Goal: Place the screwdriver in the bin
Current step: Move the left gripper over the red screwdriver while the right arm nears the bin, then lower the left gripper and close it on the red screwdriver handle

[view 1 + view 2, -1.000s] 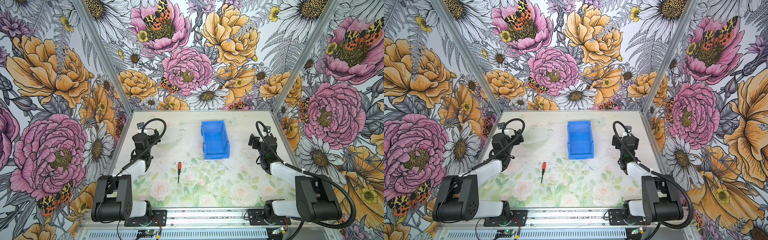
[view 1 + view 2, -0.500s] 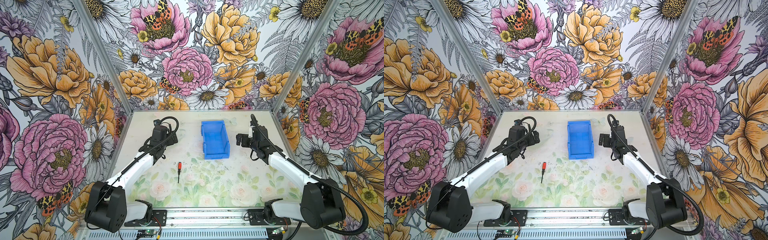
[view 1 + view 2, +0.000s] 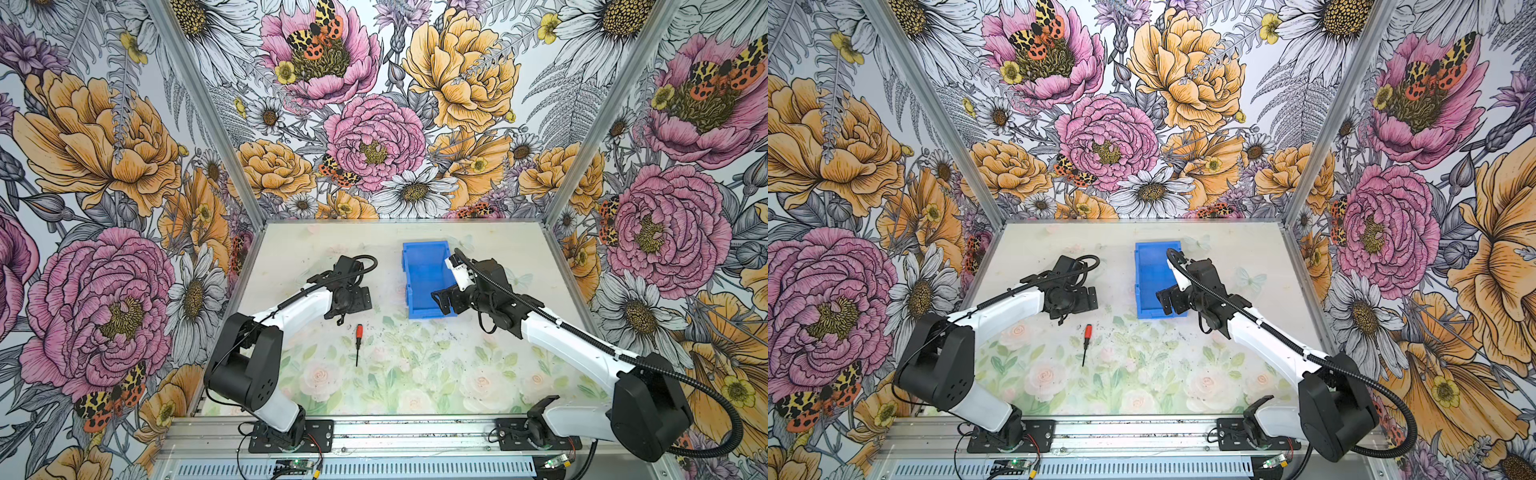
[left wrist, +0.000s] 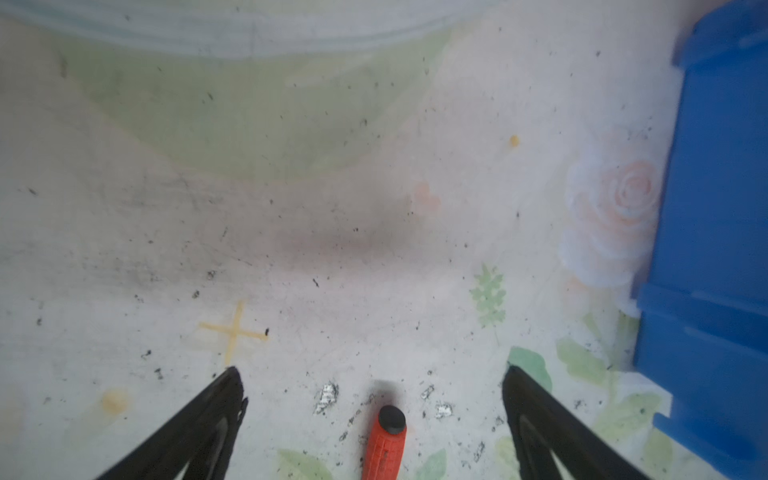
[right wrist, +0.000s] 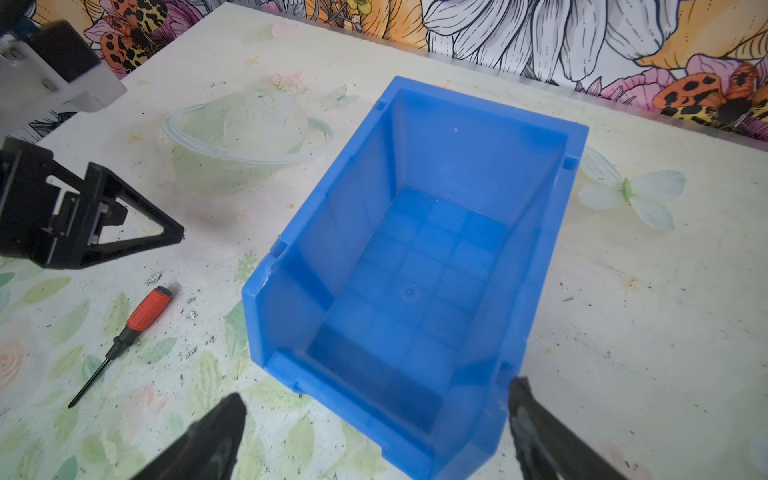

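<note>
The screwdriver's red-orange handle (image 3: 359, 330) (image 4: 385, 448) lies below and back toward the base, so next my left gripper lowers its open fingers back astride it to close.
The screwdriver (image 3: 358, 337), red-orange handle and thin dark shaft, lies flat on the table left of the bin; it also shows as the screwdriver (image 3: 1086, 333) (image 5: 145, 311). My left gripper (image 3: 351, 309) (image 3: 1077, 309) hovers open just behind its handle end. In the left wrist view the handle (image 4: 384, 444) lies between the spread fingers of the left gripper (image 4: 372, 374), untouched. The blue bin (image 3: 424, 274) (image 3: 1152, 270) (image 4: 715, 208) stands empty. My right gripper (image 3: 442, 299) (image 3: 1167, 300) (image 5: 376, 392) hangs open over the front corner of the bin (image 5: 345, 216).
The table mat (image 3: 415, 374) is printed with pale flowers and strewn with dark specks. Flowered walls close in the back and both sides. A metal rail (image 3: 415, 432) carrying both arm bases runs along the front edge.
Both arms have swung in from the sides toward the middle. The left gripper came down by the screwdriver's handle, the right one over the bin's front. Screwdriver and bin have not moved.
</note>
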{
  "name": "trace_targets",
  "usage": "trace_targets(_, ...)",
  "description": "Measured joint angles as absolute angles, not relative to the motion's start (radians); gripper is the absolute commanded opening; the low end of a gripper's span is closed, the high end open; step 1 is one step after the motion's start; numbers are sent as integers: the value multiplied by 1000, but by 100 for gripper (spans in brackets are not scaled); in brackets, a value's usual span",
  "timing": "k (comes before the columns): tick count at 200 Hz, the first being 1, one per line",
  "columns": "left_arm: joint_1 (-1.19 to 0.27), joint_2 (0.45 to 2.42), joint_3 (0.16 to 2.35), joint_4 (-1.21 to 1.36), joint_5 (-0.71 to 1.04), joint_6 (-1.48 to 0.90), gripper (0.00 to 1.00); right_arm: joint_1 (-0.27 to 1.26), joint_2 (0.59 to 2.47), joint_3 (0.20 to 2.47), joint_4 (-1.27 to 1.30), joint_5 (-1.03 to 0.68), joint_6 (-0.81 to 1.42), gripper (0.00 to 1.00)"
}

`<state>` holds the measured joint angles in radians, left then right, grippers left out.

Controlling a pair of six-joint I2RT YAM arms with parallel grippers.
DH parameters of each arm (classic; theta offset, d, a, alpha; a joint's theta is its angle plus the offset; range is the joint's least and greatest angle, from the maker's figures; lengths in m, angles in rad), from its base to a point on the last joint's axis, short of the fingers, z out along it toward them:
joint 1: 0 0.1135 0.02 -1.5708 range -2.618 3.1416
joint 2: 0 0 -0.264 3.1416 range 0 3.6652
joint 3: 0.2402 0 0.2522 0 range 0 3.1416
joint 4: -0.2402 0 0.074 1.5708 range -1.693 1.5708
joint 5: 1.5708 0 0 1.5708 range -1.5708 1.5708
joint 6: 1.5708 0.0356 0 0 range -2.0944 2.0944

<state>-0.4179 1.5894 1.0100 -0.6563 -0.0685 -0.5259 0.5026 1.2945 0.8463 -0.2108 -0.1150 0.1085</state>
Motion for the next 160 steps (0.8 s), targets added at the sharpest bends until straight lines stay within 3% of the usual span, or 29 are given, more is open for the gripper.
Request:
trace_targets(83,-517,1672,1010,-722,-52,-566,63,512,1214,842,-252,-99,102,99)
trace_targets(135,-559,1720,1016,-730,-73,-601,39,512,1204,839,-273,-86,91,99)
trace_targets(160,-561,1724,1018,-739,-90,-613,22,512,1188,834,-280,-76,87,99)
